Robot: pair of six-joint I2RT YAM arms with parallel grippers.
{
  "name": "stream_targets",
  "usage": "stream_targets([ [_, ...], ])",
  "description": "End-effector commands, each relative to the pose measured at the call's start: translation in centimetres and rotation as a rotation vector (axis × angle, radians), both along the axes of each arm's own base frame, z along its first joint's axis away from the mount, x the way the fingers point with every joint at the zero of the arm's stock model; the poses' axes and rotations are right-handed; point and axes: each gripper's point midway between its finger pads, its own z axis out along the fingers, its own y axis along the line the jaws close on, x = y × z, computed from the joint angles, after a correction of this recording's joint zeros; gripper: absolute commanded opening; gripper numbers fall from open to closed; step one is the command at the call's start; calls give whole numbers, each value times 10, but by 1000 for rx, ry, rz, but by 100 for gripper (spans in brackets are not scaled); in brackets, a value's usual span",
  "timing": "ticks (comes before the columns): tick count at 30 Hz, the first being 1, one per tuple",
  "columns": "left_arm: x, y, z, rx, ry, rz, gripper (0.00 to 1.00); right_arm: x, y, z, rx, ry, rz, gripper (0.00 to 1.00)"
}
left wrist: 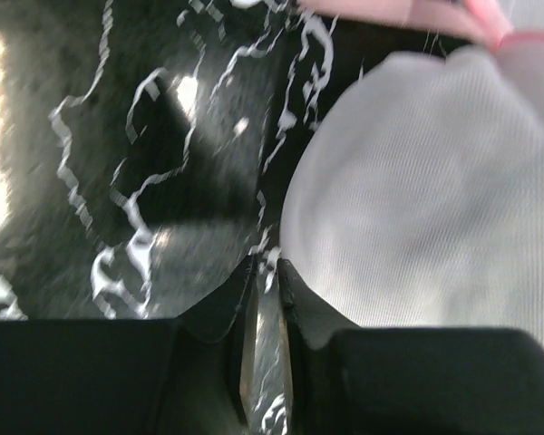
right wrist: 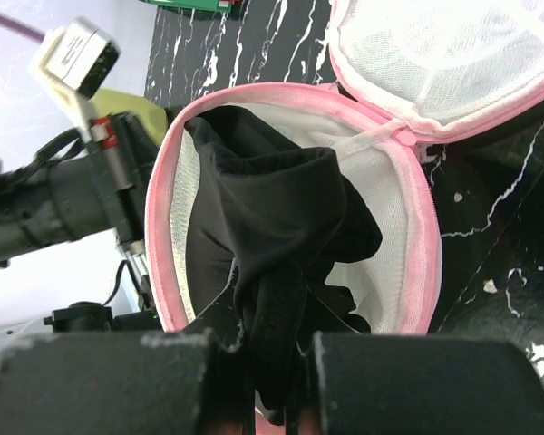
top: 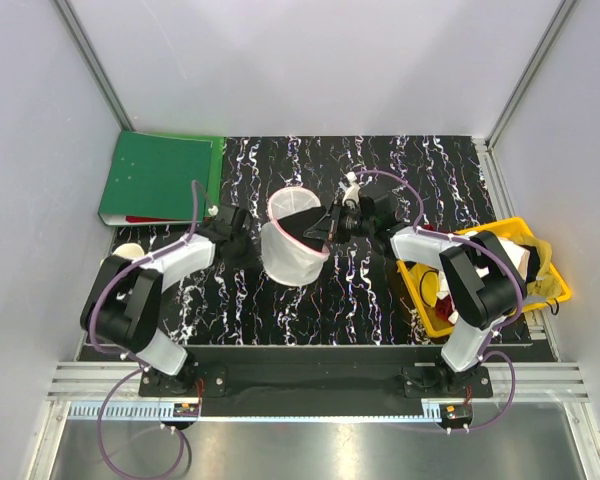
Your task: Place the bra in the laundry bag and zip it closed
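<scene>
My right gripper will next ease slightly back over the opening inside the bag's pink rim and release the bra, as the black bra (right wrist: 281, 217) already hangs into the bag.
The laundry bag (top: 290, 262) stands upright mid-table, a white mesh drum with a pink rim, its mouth open. In the right wrist view its round lid (right wrist: 444, 63) hangs open beside the pink rim (right wrist: 163, 208). My right gripper (top: 323, 228) is at the bag's right rim, shut on the black bra (right wrist: 281, 217). The bra hangs from the right gripper (right wrist: 276, 362) into the bag's mouth. My left gripper (top: 242, 240) is low beside the bag's left wall. The left gripper (left wrist: 265, 267) holds nothing, its jaws a thin slit apart, and the mesh wall (left wrist: 426, 199) lies just to its right.
A green board (top: 158, 178) lies at the back left. A yellow plastic basket (top: 420, 290) with white and red clothes stands at the right, under my right arm. A pale round object (top: 128, 252) sits by the left arm. Grey walls enclose the black marbled table (top: 420, 170).
</scene>
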Motion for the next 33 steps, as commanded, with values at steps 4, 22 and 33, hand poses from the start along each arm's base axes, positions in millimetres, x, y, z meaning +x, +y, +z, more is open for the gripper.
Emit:
stream_targets([
  [4,34,-30,-5,-67,-56,-38,14,-27,19,23,54,81,30,0],
  [22,-9,8,36,25,-143,-29,77,-45,18,-31,-161,95,-51,0],
  [33,11,-75,125,-323,-305,-426,68,-57,23,-33,-148,105,35,9],
])
